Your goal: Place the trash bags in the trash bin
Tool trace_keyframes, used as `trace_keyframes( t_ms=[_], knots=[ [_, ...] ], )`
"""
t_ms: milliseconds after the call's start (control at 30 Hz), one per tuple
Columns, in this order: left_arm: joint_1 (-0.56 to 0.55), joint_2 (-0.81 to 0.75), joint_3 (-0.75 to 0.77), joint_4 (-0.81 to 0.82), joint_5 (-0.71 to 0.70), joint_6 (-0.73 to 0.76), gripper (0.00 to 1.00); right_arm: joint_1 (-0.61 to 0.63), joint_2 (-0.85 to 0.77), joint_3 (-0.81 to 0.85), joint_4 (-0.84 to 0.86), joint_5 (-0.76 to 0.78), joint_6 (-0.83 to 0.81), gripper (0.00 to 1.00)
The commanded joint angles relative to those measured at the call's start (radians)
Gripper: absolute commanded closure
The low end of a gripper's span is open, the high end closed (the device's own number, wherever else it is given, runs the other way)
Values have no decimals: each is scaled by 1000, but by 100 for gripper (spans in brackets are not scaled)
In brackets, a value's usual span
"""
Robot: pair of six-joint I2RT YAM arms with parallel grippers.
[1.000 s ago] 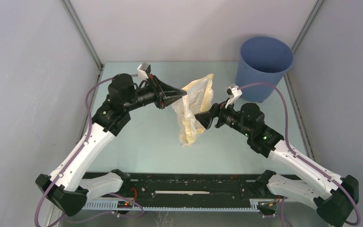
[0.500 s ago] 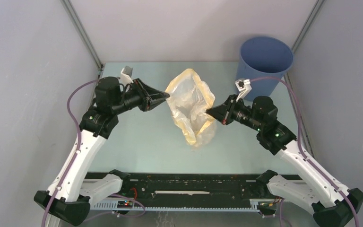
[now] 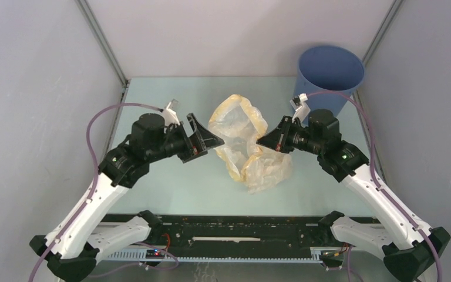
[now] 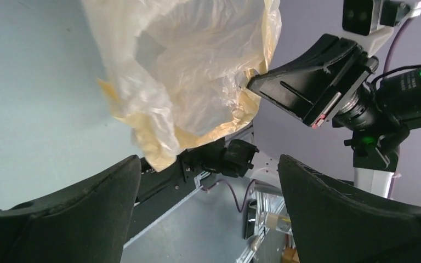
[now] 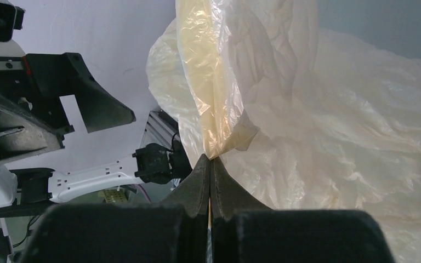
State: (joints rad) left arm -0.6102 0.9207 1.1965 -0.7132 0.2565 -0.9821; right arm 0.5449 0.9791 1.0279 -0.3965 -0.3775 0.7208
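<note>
The robot's left gripper will move down next with its fingers open, onto the bag's loose fold (image 3: 220, 153) (image 4: 152, 101) below it, since the right gripper pinches only the opposite rim of the bag.
The trash bag (image 3: 246, 147) is a crinkly pale yellowish bag above the table's middle, its mouth spread open and its lower part hanging in the air. My right gripper (image 3: 261, 141) is shut on the bag's yellow rim; in the right wrist view the fingertips (image 5: 210, 158) pinch that band of the bag (image 5: 334, 137). My left gripper (image 3: 205, 144) stands open just left of the bag, holding nothing. In the left wrist view the bag (image 4: 192, 71) hangs beyond the wide jaws (image 4: 208, 164). The blue trash bin (image 3: 329, 82) stands at the back right, behind the right arm.
Grey walls (image 3: 41, 88) with metal corner posts close in the table on three sides. A black rail (image 3: 235, 226) with both arm bases runs along the near edge. Purple cables loop off each wrist.
My left gripper let go of the bag, opened wide and drew back. My right gripper shut on the rim and shifted right. The bag spread open and hung down from my right gripper, above the table.
</note>
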Motion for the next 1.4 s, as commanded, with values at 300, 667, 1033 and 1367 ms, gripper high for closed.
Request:
trace_keyframes(
  t_ms=[300,667,1033,1367],
  knots=[
    [-11,63,-33,15,-166,44,0,-30,-28,54,-79,-97,6,100],
    [56,98,-290,400,190,-91,19,-83,-48,53,-122,-176,19,100],
    [66,102,-232,363,224,-152,100,-63,10,41,-237,15,-81,49],
    [66,37,-295,484,181,-337,100,14,-16,-72,-147,73,-68,25]
  ],
)
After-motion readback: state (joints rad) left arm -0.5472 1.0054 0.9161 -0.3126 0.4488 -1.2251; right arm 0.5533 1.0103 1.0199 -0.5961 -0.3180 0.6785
